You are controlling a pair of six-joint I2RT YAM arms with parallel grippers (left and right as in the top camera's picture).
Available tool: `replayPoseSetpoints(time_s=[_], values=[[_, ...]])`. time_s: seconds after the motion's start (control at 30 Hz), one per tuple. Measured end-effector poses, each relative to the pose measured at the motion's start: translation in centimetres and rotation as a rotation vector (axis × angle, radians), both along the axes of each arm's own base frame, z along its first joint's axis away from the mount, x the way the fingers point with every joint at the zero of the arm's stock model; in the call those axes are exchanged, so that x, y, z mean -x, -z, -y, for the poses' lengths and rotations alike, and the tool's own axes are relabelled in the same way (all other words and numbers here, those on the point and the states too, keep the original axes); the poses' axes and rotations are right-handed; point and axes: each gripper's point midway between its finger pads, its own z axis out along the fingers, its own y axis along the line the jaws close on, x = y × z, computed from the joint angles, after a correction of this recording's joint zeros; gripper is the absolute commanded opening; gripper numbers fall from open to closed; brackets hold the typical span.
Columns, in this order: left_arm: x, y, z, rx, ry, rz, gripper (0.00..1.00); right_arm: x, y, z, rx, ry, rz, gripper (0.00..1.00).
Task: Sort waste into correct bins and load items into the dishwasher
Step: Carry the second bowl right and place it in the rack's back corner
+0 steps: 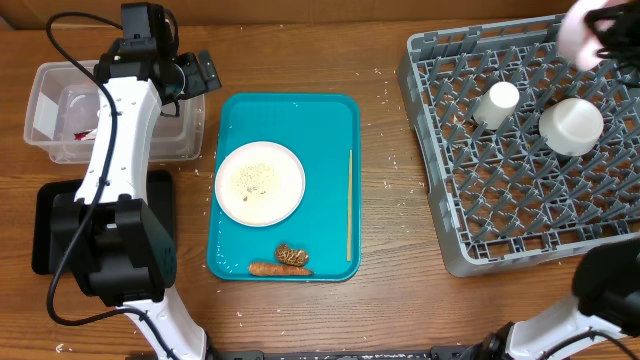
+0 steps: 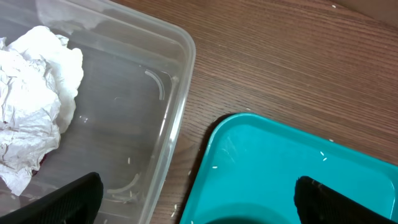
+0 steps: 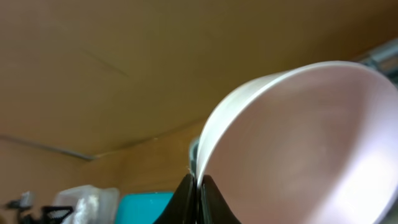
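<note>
My right gripper lowers the pale pink dish onto the rack's wires beyond the upside-down white bowl next and releases the dish's rim, since those pegs stand empty.
My left gripper (image 1: pixel 197 70) is open and empty above the gap between the clear tub (image 1: pixel 40 75) and the teal tray (image 1: pixel 335 110). In the left wrist view its open jaws (image 2: pixel 199 205) span the tub wall (image 2: pixel 177 99) and the tray corner; a crumpled tissue (image 2: pixel 31 118) lies in the tub. A red wrapper (image 1: pixel 85 133) shows in the tub. The tray holds a white plate (image 1: pixel 260 182) with rice, a chopstick (image 1: pixel 349 205), a brown lump (image 1: pixel 292 254) and a carrot piece (image 1: pixel 268 268). My right gripper (image 3: pixel 199 190) is shut on a pale pink dish's rim (image 3: pixel 298 143) over the dish rack's (image 1: pixel 520 190) far corner.
A white cup (image 1: pixel 497 103) and a white bowl (image 1: pixel 571 125) stand upside down in the rack. The black tray (image 1: pixel 42 235) lies at the front left, mostly under the left arm's base. Loose rice grains dot the table round the teal tray.
</note>
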Motion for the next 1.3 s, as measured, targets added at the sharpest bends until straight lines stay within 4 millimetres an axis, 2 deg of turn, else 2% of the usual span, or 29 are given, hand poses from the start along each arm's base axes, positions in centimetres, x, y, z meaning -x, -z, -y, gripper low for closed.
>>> replayPoseSetpoints(time_s=[0.07, 0.13, 0.27, 0.33, 0.53, 0.67, 0.83, 1.0, 1.13, 1.2, 1.3], values=[[0.0, 0.0, 0.0, 0.000, 0.000, 0.000, 1.00, -0.8, 0.7, 1.2, -0.044, -0.070, 0.079, 0.04], [0.0, 0.0, 0.0, 0.000, 0.000, -0.001, 1.00, -1.8, 2.1, 1.5, -0.076, -0.133, 0.126, 0.04], [0.0, 0.0, 0.0, 0.000, 0.000, -0.001, 1.00, -4.4, 6.1, 1.2, -0.124, -0.228, 0.165, 0.04], [0.0, 0.0, 0.0, 0.000, 0.000, -0.001, 1.00, -6.1, 8.1, 1.3, -0.149, -0.239, 0.179, 0.04], [0.0, 0.0, 0.0, 0.000, 0.000, -0.001, 1.00, -8.5, 10.8, 2.8, -0.255, -0.158, 0.141, 0.04], [0.0, 0.0, 0.0, 0.000, 0.000, 0.000, 1.00, -9.0, 12.5, 3.8, -0.317, -0.079, 0.069, 0.04], [0.0, 0.0, 0.0, 0.000, 0.000, 0.000, 1.00, -8.9, 12.9, 5.4, -0.359, -0.007, 0.035, 0.04], [0.0, 0.0, 0.0, 0.000, 0.000, -0.001, 1.00, -8.0, 14.5, 8.4, -0.404, 0.117, -0.047, 0.04], [0.0, 0.0, 0.0, 0.000, 0.000, 0.000, 1.00, -7.4, 15.0, 9.5, -0.419, 0.153, -0.070, 0.05], [0.0, 0.0, 0.0, 0.000, 0.000, 0.000, 1.00, -7.3, 15.1, 9.7, -0.422, 0.159, -0.074, 0.08], [0.0, 0.0, 0.0, 0.000, 0.000, 0.000, 1.00, -7.1, 15.1, 10.1, -0.425, 0.165, -0.075, 0.22]])
